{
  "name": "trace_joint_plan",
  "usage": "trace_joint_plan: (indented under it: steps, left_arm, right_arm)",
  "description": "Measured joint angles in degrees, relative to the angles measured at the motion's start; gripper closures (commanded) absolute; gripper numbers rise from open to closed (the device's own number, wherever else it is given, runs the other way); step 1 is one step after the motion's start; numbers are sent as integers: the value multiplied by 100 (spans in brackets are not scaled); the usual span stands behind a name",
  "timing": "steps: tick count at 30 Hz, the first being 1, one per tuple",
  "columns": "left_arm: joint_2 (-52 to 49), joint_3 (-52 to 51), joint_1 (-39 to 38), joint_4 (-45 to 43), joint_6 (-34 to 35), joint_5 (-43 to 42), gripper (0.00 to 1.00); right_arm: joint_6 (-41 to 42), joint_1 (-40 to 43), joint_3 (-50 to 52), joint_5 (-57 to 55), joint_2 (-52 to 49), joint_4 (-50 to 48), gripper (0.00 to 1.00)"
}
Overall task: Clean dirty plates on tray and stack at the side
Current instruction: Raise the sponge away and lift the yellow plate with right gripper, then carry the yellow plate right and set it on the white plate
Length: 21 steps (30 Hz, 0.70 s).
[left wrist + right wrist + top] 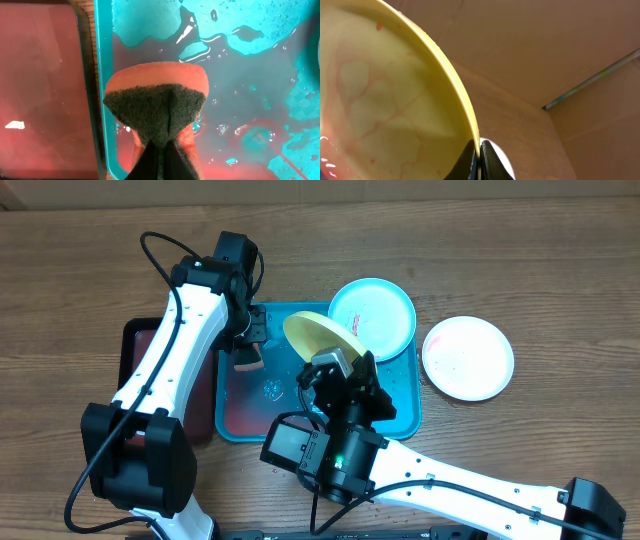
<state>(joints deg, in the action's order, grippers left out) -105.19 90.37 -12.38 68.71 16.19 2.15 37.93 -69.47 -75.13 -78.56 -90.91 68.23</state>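
Note:
My right gripper next swings off the tray toward the white plate [468, 358] [498, 155], turns the yellow-green plate flatter and lowers it on top, stacking beside the tray.
My right gripper [340, 360] [480, 155] is shut on the rim of the yellow-green plate [318, 335] [385, 95] and holds it tilted on edge above the teal tray [405, 405]. The plate shows faint red streaks. My left gripper [248, 345] [165, 150] is shut on an orange sponge with a dark scouring pad [247, 360] [157, 105], held over the tray's left part [102, 75], where reddish water pools. The light blue plate [372, 318] leans on the tray's far right corner. The white plate [468, 358] with red smears lies on the table right of the tray.
A dark maroon tray [135, 345] [40, 90] lies against the teal tray's left side, partly under my left arm. Wooden table all round. My right arm's base and links cross the front of the table [420, 480].

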Motion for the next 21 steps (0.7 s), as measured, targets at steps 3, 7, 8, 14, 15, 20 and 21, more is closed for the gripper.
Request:
trace_joint_plan:
  steps: [3, 7, 8, 14, 15, 20, 21]
  left_arm:
    - [0, 0, 0, 2, 0, 0, 96]
    - [0, 0, 0, 7, 0, 0, 96]
    - [0, 0, 0, 4, 0, 0, 96]
    - [0, 0, 0, 7, 0, 0, 96]
    - [0, 0, 0, 7, 0, 0, 96]
    - [0, 0, 0, 9, 0, 0, 96]
    - [0, 0, 0, 7, 0, 0, 96]
  right_arm:
    - [0, -11, 0, -175, 0, 0, 96]
    - [61, -11, 0, -264, 0, 11, 96]
    - [109, -11, 0, -262, 0, 26, 96]
    - [651, 15, -7, 87, 0, 275, 96]
    - [789, 44, -9, 243, 0, 341, 96]
    - [1440, 625, -9, 1777, 0, 422, 96]
    - [1510, 861, -9, 2197, 0, 407, 96]
